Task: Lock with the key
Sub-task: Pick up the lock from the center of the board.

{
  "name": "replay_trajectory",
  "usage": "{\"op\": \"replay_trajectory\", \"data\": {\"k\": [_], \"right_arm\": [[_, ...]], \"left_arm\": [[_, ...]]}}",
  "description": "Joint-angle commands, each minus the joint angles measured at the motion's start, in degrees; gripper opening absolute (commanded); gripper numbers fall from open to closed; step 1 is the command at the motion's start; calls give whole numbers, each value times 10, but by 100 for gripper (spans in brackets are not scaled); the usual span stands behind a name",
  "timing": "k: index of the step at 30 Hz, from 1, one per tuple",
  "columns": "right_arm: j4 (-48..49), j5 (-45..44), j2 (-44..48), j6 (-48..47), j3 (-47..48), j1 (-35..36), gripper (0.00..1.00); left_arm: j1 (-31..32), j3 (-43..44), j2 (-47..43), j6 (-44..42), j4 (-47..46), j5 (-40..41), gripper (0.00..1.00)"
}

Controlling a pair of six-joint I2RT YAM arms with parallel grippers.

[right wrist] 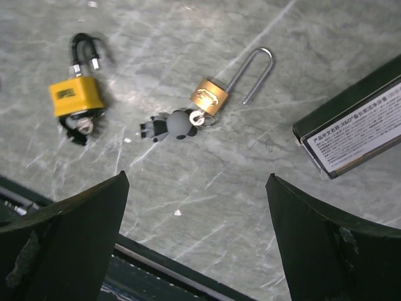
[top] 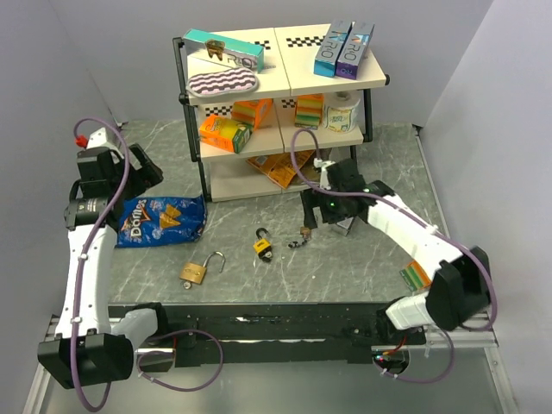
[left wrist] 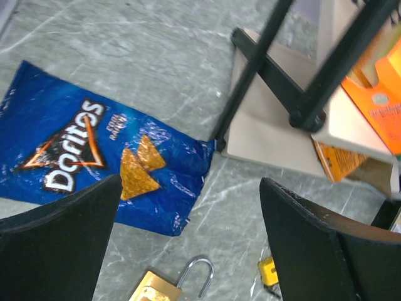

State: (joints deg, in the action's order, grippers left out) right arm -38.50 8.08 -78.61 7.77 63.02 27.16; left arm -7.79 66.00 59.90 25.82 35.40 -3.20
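Note:
The right gripper lowers its open fingers astride the small brass padlock's body (top: 305,230) (right wrist: 210,97) below next and closes, because the padlock's shackle still stands open.
A small brass padlock (right wrist: 213,95) lies on the marble table with its shackle swung open and a key with a panda charm (right wrist: 169,125) in its keyhole; it also shows in the top view (top: 302,233). My right gripper (right wrist: 195,179) is open and empty, hovering just beyond it, seen in the top view (top: 316,211). A yellow padlock (right wrist: 76,97) lies to its left. A larger brass padlock (left wrist: 153,288) with an open shackle lies further left (top: 197,272). My left gripper (left wrist: 189,182) is open and empty above the table, beside the chip bag.
A blue Doritos bag (top: 159,220) lies at the left. A three-tier shelf (top: 285,86) with boxes and sponges stands at the back, its black leg (left wrist: 250,75) close to my left gripper. A dark box (right wrist: 357,125) lies right of the small padlock. A striped sponge (top: 417,274) lies at the right.

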Motion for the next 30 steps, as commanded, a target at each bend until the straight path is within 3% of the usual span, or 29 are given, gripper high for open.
{"op": "replay_trajectory", "data": {"k": [1,12,30], "right_arm": [[-9,-80,-57,80,54,21,100],[-7,-91,-165,129,85,49,97],[7,-102,-262,156,118,66,68]], "left_arm": [[-37,15,-11,30,-9,7,96],[-65,5,-19,37,-12,-1,96],[-68,12,-11,37,-9,2,96]]}}
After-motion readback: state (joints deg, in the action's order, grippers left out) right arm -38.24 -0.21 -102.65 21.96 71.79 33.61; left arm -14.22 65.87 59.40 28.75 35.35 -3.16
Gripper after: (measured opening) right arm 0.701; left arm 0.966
